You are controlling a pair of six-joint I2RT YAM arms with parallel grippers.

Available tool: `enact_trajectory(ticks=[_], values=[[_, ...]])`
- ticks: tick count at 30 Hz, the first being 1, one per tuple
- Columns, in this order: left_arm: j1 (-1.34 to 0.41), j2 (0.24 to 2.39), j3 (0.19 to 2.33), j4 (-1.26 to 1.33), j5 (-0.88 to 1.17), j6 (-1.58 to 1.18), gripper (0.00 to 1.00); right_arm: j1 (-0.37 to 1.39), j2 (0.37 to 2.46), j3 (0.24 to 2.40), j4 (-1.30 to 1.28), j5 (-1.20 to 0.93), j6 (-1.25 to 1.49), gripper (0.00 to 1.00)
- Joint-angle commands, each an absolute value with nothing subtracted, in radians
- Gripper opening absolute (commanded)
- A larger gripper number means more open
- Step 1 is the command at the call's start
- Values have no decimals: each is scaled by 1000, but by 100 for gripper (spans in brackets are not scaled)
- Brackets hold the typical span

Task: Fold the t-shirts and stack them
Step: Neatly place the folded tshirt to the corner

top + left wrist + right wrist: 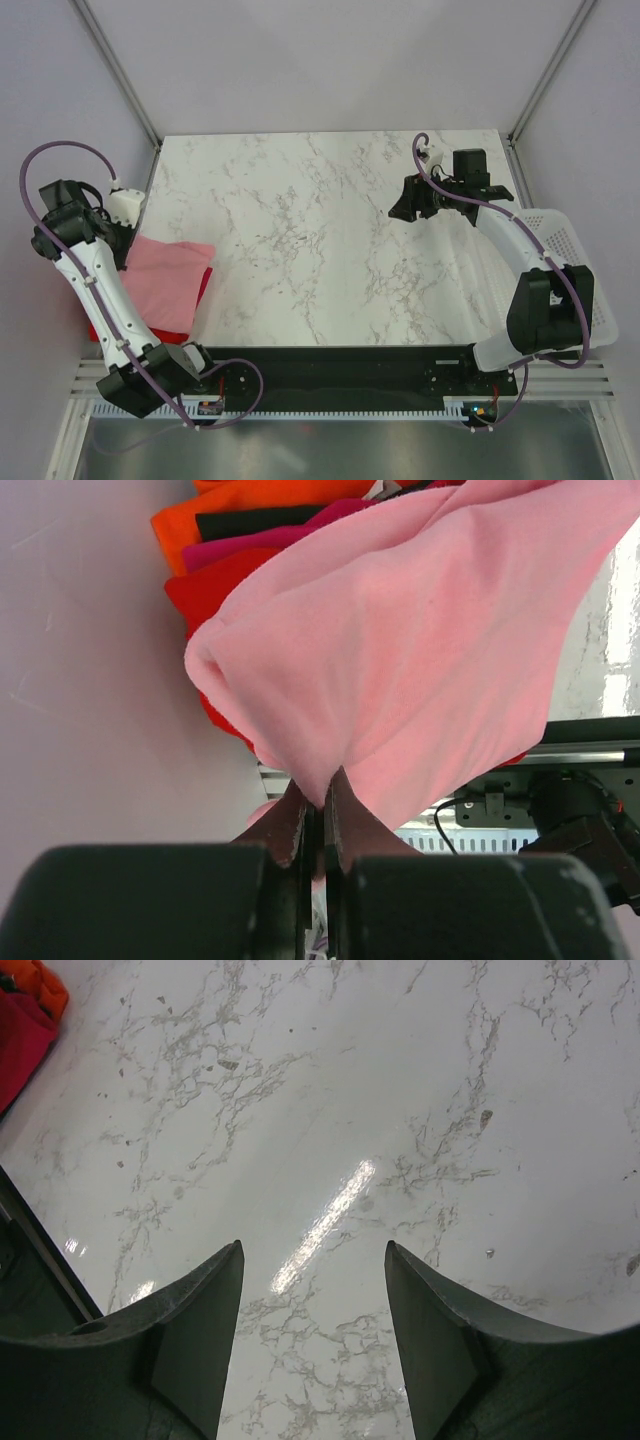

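Observation:
My left gripper moves down next and draws the pink t-shirt's corner toward the wall beside the stack.
A light pink t-shirt [165,280] lies folded on top of a stack at the table's left edge, with a red t-shirt [206,285] showing under it. My left gripper [128,245] is shut on the pink shirt's far left corner. In the left wrist view the pink cloth [420,660] is pinched between the closed fingers of that gripper [315,790]. Red [200,590] and orange [250,495] folded shirts lie beneath it. My right gripper [405,208] hangs open over the bare marble at the far right, and in its wrist view the gripper [313,1250] has nothing between its fingers.
A white perforated basket [560,260] stands at the right edge, beside the right arm. Marble tabletop [320,240] spreads between the arms. The stack's red [20,1025] and orange [42,982] edges show in the corner of the right wrist view. Grey walls enclose the table.

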State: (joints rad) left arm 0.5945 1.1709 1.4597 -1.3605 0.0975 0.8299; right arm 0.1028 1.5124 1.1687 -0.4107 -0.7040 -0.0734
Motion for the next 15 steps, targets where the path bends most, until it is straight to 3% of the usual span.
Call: enact_trajectory(ticks=[1, 15], values=[[626, 1181, 1444, -1394, 83, 933, 2, 103, 1523, 1204, -377, -735, -75, 67], [790, 1380, 1367, -1125, 32, 943, 2, 103, 1523, 1226, -339, -701, -48, 68]])
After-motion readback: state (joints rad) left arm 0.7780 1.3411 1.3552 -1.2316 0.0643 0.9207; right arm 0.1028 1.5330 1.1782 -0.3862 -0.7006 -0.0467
